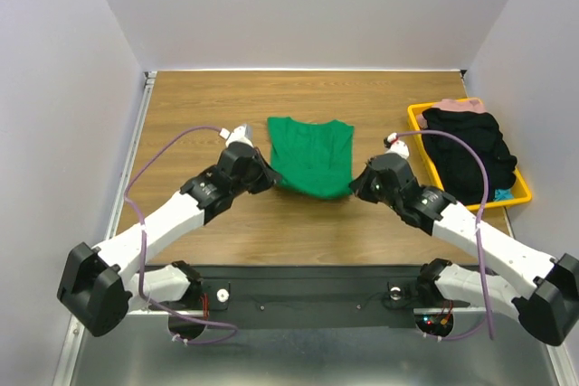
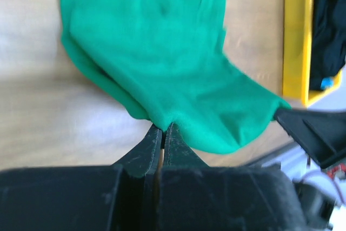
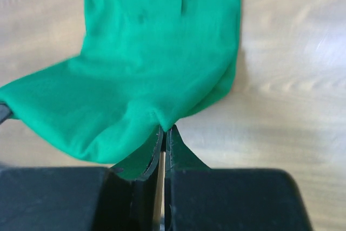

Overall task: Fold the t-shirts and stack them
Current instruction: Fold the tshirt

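Note:
Next, my left gripper carries the hem corner outward, lowers it there and releases, since the shirt's far corner away from the tray lies flat outward.
A bright green t-shirt [image 1: 310, 155] lies in the middle of the wooden table, its far part flat and its near edge lifted and sagging between the two grippers. My left gripper [image 1: 270, 178] is shut on the near left corner of the shirt [image 2: 162, 52], its tips [image 2: 163, 129] pinching the cloth. My right gripper [image 1: 355, 183] is shut on the near right corner of the shirt [image 3: 157, 52], its tips [image 3: 164, 131] pinching the cloth. The held edge hangs a little above the table.
A yellow plastic tray [image 1: 418, 117] stands at the right of the table and holds a heap of black cloth [image 1: 470, 155] with a pink piece at its far end. The tray also shows in the left wrist view [image 2: 296, 36]. Grey walls enclose the table.

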You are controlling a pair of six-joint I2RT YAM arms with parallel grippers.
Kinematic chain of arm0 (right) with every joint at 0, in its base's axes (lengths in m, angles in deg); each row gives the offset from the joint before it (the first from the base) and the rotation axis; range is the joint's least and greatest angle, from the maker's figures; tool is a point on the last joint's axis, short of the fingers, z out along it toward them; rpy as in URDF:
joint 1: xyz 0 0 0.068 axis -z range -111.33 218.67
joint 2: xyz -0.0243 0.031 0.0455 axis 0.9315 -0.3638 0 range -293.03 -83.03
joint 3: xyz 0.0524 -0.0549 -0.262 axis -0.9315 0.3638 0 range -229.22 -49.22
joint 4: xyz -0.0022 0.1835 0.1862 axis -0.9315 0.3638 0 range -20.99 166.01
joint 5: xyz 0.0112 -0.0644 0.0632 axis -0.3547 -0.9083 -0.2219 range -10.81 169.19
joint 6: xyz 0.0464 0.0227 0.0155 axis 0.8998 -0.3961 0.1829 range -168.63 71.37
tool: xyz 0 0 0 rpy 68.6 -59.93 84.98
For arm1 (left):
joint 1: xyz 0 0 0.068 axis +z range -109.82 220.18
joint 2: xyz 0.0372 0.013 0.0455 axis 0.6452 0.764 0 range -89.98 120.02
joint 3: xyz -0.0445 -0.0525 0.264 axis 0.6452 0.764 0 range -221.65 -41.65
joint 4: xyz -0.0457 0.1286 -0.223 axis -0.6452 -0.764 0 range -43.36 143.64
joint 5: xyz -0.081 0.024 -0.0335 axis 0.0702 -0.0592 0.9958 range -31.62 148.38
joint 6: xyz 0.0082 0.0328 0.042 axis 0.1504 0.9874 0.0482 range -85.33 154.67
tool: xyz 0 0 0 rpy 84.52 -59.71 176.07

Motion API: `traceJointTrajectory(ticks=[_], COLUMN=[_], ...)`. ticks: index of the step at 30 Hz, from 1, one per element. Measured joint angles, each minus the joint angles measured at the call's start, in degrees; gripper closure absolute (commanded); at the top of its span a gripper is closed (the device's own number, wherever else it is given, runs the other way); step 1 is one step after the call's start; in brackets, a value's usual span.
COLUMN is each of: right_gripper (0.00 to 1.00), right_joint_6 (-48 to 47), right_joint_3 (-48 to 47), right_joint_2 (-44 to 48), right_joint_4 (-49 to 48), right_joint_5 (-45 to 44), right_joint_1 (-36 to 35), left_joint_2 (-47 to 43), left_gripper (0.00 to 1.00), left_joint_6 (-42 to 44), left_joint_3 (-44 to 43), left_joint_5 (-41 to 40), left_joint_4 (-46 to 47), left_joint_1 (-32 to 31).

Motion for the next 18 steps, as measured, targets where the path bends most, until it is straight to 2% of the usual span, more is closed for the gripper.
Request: traceJointTrajectory(ticks=[8,18], right_gripper=[1.00,1.00], right_joint_6=[-3.93,-9.07], right_joint_3=[-12.09,-25.14], right_joint_2=[-10.47,-24.52], right_joint_4=[0.11,-2.34], right_joint_5=[-11.67,-11.80], right_joint_1=[0.81,8.15], left_joint_2=[11.45,22.51], left_gripper=[1.00,1.00], left_joint_6=[3.65,6.86], left_joint_3=[-11.54,-22.62], left_joint_5=[-1.31,2.29], left_joint_4=[0.61,2.73], left_joint_1=[6.05,13.31])
